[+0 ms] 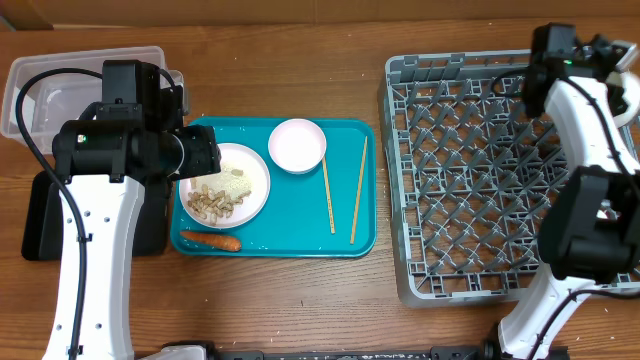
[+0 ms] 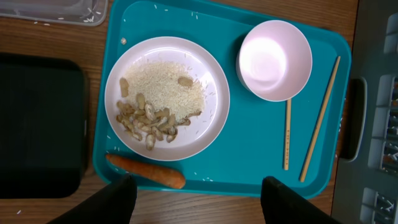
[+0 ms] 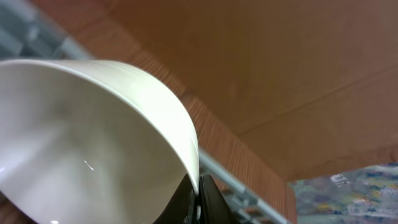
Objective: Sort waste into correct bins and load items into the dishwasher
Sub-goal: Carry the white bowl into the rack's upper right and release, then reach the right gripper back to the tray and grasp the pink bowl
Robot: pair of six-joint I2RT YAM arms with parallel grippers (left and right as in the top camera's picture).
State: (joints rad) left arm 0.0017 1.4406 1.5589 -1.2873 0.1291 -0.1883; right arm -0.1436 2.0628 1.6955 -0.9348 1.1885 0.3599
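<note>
The right gripper shifts left in the overhead view next and lowers among the rack's far wires to release the bowl, which overhangs the rack's side bar.
On the teal tray, a white plate [image 2: 217, 93] holds rice [image 2: 165, 84] and peanut scraps [image 2: 146, 118]. An orange carrot [image 2: 146, 171] lies by the tray's near edge. A pale-pink bowl [image 2: 273, 59] and two chopsticks [image 2: 320, 118] lie to the right. My left gripper [image 2: 199, 193] is open and empty above the tray's left edge, beside the white plate. My right gripper [image 3: 198, 186] is shut on the rim of a white bowl [image 3: 87, 137], held tilted above the far right corner of the grey dish rack [image 1: 470, 170]. The wrapper, tissue and cup are out of view.
The teal tray [image 1: 290, 235] sits mid-table. A clear tub [image 1: 60, 90] stands at the far left, and a black tray [image 1: 40, 220] lies in front of it, partly under my left arm. The rack's rail [image 3: 230, 180] shows below the bowl.
</note>
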